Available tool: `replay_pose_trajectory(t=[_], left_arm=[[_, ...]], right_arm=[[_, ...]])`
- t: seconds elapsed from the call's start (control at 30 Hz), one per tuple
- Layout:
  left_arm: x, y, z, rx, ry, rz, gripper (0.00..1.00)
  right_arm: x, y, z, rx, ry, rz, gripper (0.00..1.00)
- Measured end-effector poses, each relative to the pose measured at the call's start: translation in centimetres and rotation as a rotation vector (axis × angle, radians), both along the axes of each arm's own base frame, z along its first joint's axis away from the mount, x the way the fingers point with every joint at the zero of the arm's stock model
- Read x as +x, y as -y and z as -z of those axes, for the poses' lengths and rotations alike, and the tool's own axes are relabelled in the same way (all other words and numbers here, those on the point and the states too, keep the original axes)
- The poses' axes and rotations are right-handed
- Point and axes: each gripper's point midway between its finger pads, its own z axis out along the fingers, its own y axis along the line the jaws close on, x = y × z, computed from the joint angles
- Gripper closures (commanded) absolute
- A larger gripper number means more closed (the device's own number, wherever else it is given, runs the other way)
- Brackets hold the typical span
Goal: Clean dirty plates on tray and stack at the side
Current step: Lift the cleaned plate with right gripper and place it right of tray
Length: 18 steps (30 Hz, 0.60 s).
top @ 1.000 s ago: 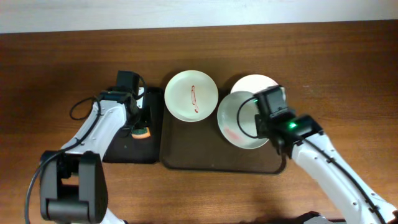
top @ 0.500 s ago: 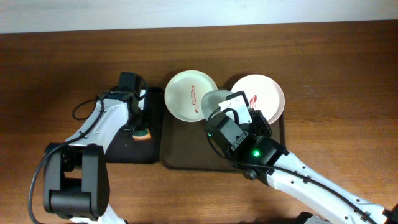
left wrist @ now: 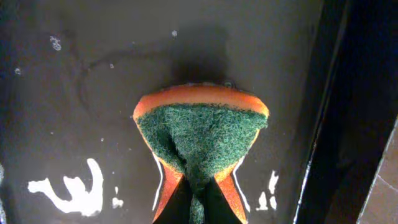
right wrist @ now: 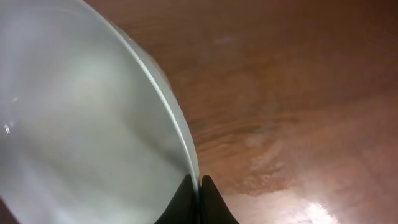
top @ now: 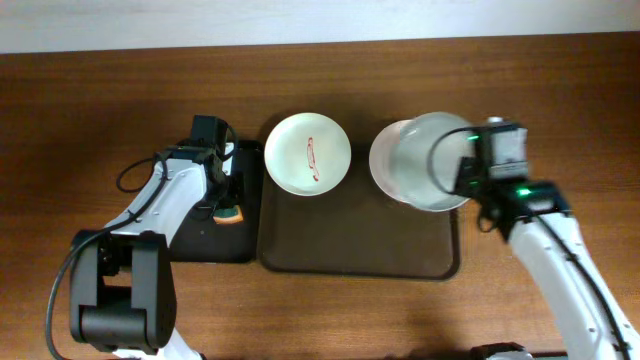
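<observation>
My right gripper holds the pale bluish-white plate (top: 428,160) and first needs to carry it past the end of the brown tray and down, to release it on the open wood of the table.
My right gripper (top: 466,176) is shut on the rim of the pale bluish-white plate (top: 428,160) and holds it raised over the right end of the dark brown tray (top: 350,245). In the right wrist view the fingers (right wrist: 199,186) pinch that plate's edge (right wrist: 81,124) above the wood. A white plate (top: 377,160) lies mostly hidden under it. Another white plate (top: 307,153) with a red smear sits at the tray's back left. My left gripper (top: 226,203) is shut on the orange and green sponge (left wrist: 200,134), with its fingers (left wrist: 199,208) pinching it on the black tray.
The narrow black tray (top: 200,240) lies left of the brown tray, and its floor shows white foam marks (left wrist: 68,190). Bare wooden table (top: 560,110) lies to the right of the brown tray. The wall edge runs along the back.
My right arm has swung from over the middle of the brown tray to its right end, carrying the bluish plate. The left arm and sponge have not moved.
</observation>
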Motion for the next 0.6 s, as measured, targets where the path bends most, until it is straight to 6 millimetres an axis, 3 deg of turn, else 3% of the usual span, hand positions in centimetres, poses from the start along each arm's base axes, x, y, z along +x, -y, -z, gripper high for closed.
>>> replay_pose_trajectory(t=[0.23, 0.33, 0.47, 0.53, 0.6], left_arm=[[0.0, 0.0, 0.0, 0.0, 0.0, 0.0, 0.96], [0.0, 0.0, 0.0, 0.0, 0.0, 0.0, 0.96], [0.0, 0.0, 0.0, 0.0, 0.0, 0.0, 0.96], [0.0, 0.0, 0.0, 0.0, 0.0, 0.0, 0.95], [0.0, 0.0, 0.0, 0.0, 0.0, 0.0, 0.96]], right_arm=[[-2.6, 10.5, 1.0, 0.217, 0.023, 0.357, 0.96], [-4.3, 14.9, 2.7, 0.27, 0.013, 0.538, 0.96], [-4.3, 17.0, 5.7, 0.31, -0.022, 0.618, 0.89], [-3.2, 17.1, 7.1, 0.344, -0.023, 0.608, 0.81], [-2.2, 16.6, 7.8, 0.393, -0.013, 0.581, 0.82]])
